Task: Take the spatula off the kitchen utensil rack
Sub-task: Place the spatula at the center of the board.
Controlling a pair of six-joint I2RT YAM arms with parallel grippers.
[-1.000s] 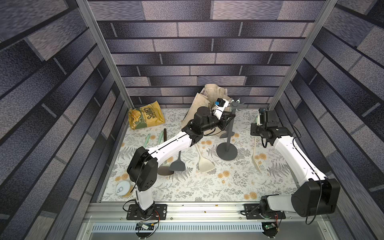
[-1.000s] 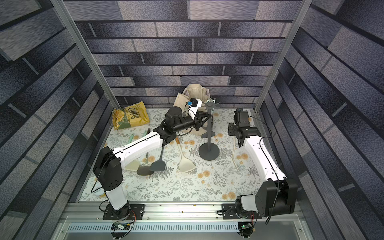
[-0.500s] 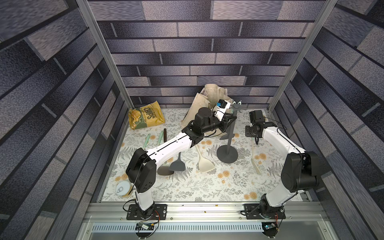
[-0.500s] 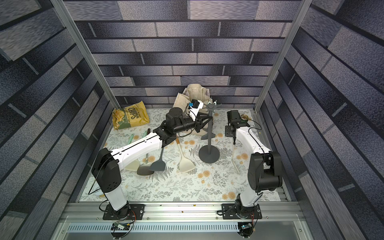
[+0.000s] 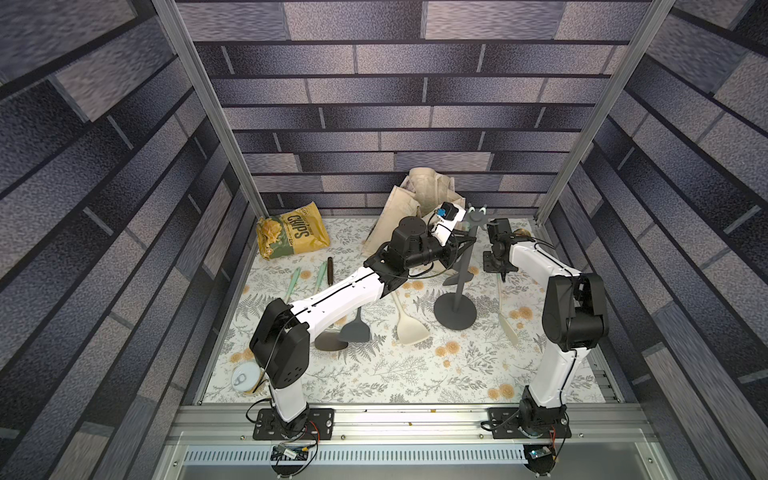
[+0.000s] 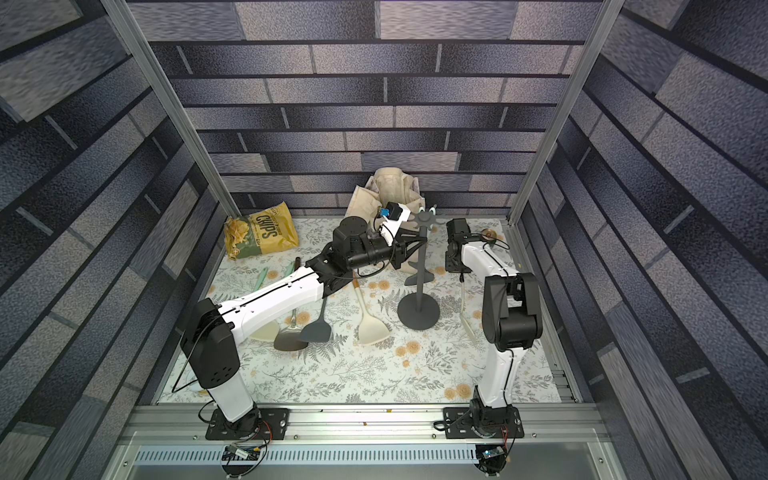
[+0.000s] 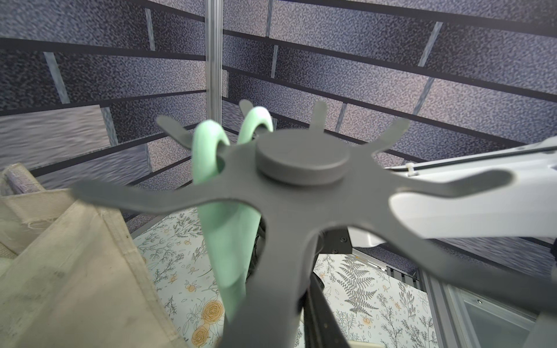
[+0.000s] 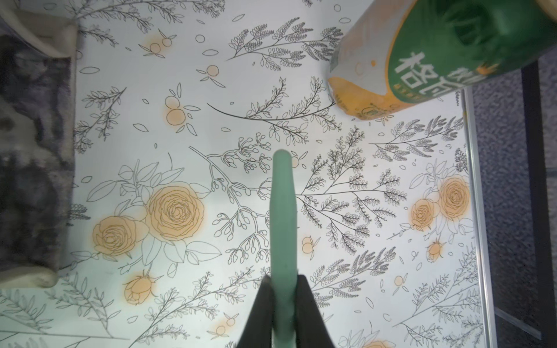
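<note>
I need to lower the mint handle point(image 8: 281, 211) with my right gripper onto the clear floral mat beside the rack and let go of it, because the spatula is already off the hooks.
The dark grey kitchen utensil rack point(image 5: 455, 311) point(image 6: 418, 311) stands upright on the floral mat. In the left wrist view its star top point(image 7: 301, 162) carries two mint handle loops point(image 7: 208, 150) on its hooks. Dark flat blades point(image 5: 457, 277) hang beside the pole. My left gripper point(image 5: 464, 243) point(image 6: 417, 240) is shut on the pole just below the star. A spatula point(image 5: 508, 322) with a mint handle point(image 8: 281, 211) and a cream blade is held in the air to the right of the rack. My right gripper point(image 8: 281, 278) point(image 5: 501, 274) is shut on that handle, low over the mat.
A chips bag point(image 5: 293, 235) lies at the back left and a canvas bag point(image 5: 415, 199) behind the rack. A green and orange can point(image 8: 422, 51) stands near the right gripper. Several loose utensils point(image 5: 409, 328) lie left of the rack, and a tin point(image 5: 245, 376) sits at the front left.
The right arm has tilted toward the back with its elbow lowered, and its gripper has come down and left toward the rack, staying shut. The left arm and the rack have barely moved.
</note>
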